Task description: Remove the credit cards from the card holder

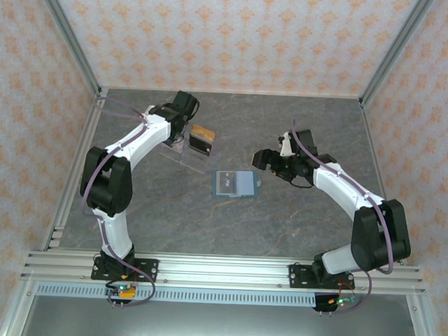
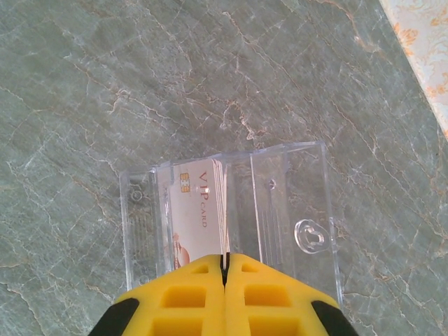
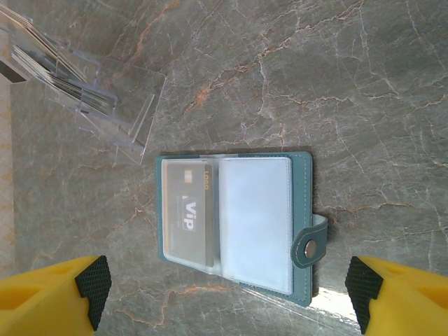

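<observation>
Next, my left gripper shifts over the printed side of the pale cards, then lowers the credit card to release it.
The teal card holder (image 1: 234,183) lies open on the table between the arms. In the right wrist view the card holder (image 3: 302,203) shows a grey VIP credit card (image 3: 187,213) in its left clear pocket, a pale right pocket and a snap tab. My right gripper (image 3: 227,283) hovers above it, open, fingers wide apart either side. My left gripper (image 1: 198,141) is over the clear tray, shut on the thin dark edge of a credit card (image 2: 224,257); pale VIP cards (image 1: 204,133) stand at its tip. Pale cards (image 2: 192,210) stand in the tray.
The clear plastic tray (image 2: 308,150) sits at the back left of the grey stone table (image 1: 228,235), left of the holder (image 3: 133,91). Patterned walls and metal posts (image 1: 66,35) enclose the table. Bare table lies in front of the holder.
</observation>
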